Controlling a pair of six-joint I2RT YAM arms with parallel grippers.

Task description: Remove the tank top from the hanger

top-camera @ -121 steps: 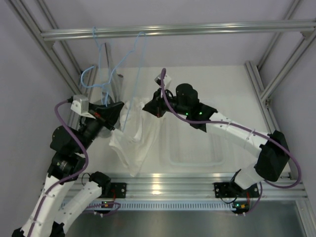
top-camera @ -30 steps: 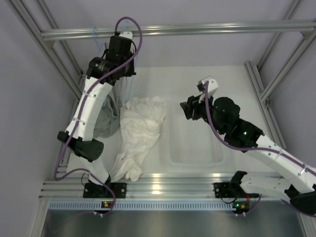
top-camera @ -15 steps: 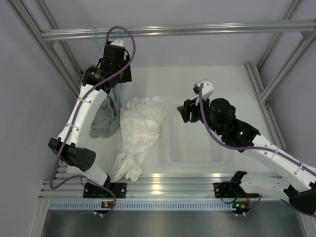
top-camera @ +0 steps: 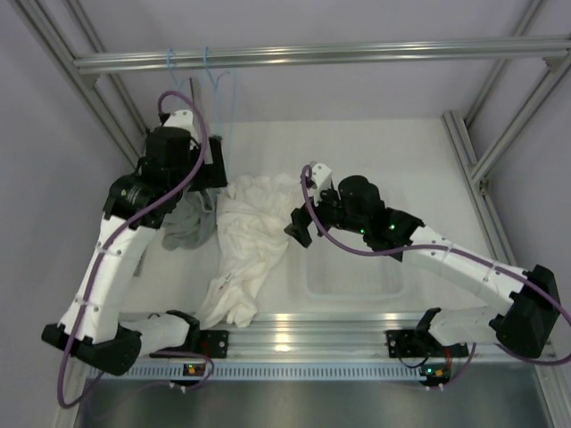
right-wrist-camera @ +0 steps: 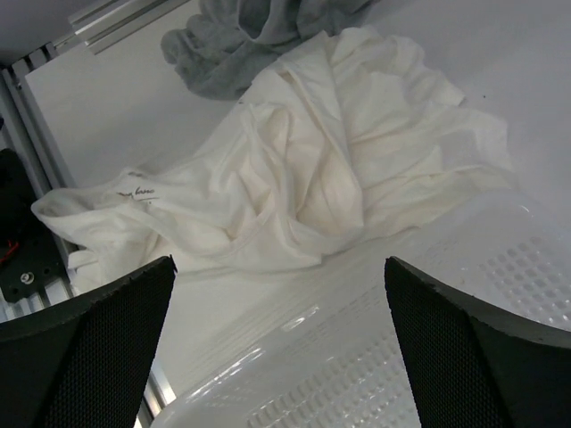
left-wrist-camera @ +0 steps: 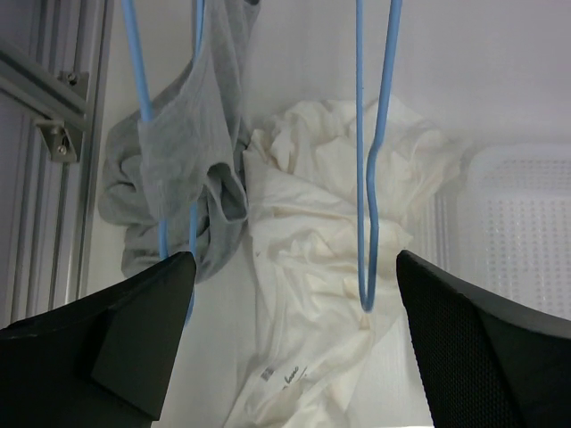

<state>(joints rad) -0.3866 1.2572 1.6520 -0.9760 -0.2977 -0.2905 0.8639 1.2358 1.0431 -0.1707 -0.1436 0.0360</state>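
I will next move my right gripper away from the basket and down onto the fold, because a raised fold stands mid-cloth (top-camera: 251, 228) (right-wrist-camera: 288, 185) on the tank top.
The white tank top (top-camera: 254, 239) lies crumpled on the table, off the hanger; it also shows in both wrist views (left-wrist-camera: 326, 267) (right-wrist-camera: 303, 178). The bare light-blue hanger (left-wrist-camera: 364, 178) hangs by its hook from the top rail (top-camera: 207, 61), with no cloth on it. My left gripper (top-camera: 212, 174) (left-wrist-camera: 294, 260) is open and empty, just in front of the hanger and above the tank top. My right gripper (top-camera: 299, 227) (right-wrist-camera: 278, 263) is open and empty too, hovering over the tank top's right edge.
A second blue hanger (left-wrist-camera: 141, 80) carries a grey garment (top-camera: 187, 223) (left-wrist-camera: 187, 160) (right-wrist-camera: 241, 45) draped to the table at left. A clear plastic basket (top-camera: 352, 267) (left-wrist-camera: 517, 232) (right-wrist-camera: 401, 357) sits right of the tank top. Frame posts stand along both sides.
My left gripper opened, let go up at the rail and came down and back. My right gripper opened wider and swung left over the tank top's edge.
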